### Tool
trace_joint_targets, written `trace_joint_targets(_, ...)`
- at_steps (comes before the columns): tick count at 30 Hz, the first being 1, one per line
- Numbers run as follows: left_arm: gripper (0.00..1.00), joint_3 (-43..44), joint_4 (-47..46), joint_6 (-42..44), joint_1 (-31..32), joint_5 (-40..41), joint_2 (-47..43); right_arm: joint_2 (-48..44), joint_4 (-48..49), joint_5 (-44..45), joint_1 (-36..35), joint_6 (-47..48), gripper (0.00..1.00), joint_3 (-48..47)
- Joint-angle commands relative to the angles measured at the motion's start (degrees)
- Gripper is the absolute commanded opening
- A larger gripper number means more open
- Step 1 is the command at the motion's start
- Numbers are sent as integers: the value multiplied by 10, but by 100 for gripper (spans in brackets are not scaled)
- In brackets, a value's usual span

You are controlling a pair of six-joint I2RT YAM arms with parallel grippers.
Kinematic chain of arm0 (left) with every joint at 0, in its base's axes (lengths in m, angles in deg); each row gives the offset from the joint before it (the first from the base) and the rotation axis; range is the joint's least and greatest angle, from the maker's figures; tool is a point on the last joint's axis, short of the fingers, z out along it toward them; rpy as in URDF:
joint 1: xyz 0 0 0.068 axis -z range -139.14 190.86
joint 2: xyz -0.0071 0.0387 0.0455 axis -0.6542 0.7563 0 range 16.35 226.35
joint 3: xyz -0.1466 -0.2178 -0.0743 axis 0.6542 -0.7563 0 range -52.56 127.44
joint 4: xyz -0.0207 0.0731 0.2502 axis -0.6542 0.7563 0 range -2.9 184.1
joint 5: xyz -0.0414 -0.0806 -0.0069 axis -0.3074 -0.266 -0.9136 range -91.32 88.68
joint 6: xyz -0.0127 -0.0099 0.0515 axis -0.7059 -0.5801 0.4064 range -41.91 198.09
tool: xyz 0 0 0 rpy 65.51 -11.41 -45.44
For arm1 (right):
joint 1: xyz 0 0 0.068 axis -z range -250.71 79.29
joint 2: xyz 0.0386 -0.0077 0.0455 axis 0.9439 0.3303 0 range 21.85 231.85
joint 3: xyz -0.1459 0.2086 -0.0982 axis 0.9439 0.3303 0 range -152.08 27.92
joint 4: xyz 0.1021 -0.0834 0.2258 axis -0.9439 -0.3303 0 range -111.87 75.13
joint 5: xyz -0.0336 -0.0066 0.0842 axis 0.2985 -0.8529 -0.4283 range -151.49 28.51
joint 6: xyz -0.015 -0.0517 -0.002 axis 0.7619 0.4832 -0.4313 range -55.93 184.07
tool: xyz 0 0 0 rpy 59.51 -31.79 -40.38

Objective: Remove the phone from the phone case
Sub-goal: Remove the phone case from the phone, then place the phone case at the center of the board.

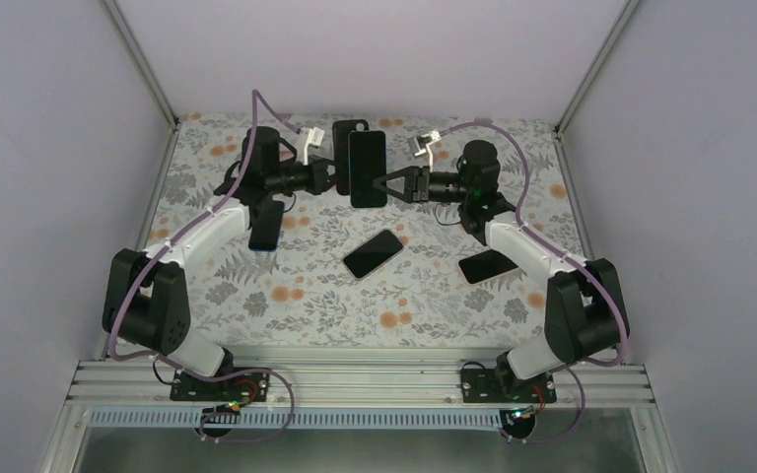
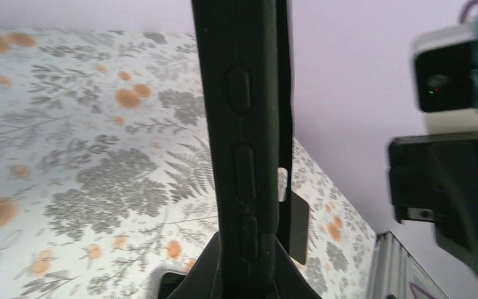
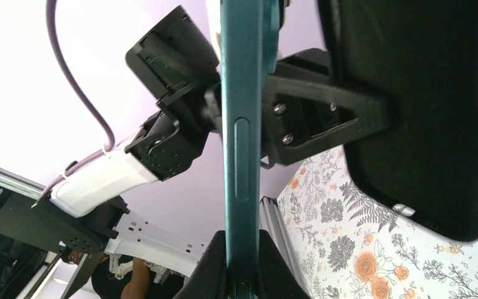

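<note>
My left gripper moves down away from the teal-edged phone next and releases the black phone case on the bare tabletop below, since a gap already parts them.
My left gripper is shut on the black phone case, held with its broad face turned up above the far middle of the table. In the left wrist view the case's side with button bumps fills the space between my jaws. My right gripper is shut on the teal-edged phone, which stands just in front of the case. In the right wrist view the phone's edge sits between my jaws, and the case is beside it with a gap between them.
Three more dark phones lie on the floral table: one in the middle, one under the right arm, one by the left arm. Metal posts and walls bound the table at the back and sides.
</note>
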Motion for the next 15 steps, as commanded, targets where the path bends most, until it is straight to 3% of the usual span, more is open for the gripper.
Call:
trace_joint_targets(1,2,24,28,29,-12,48,8,-30,23,-15,4,27,4,0)
trace_joint_targets(15,2,102,125,64,-51,107,100,-38,-19,-12,6,74,4,-7)
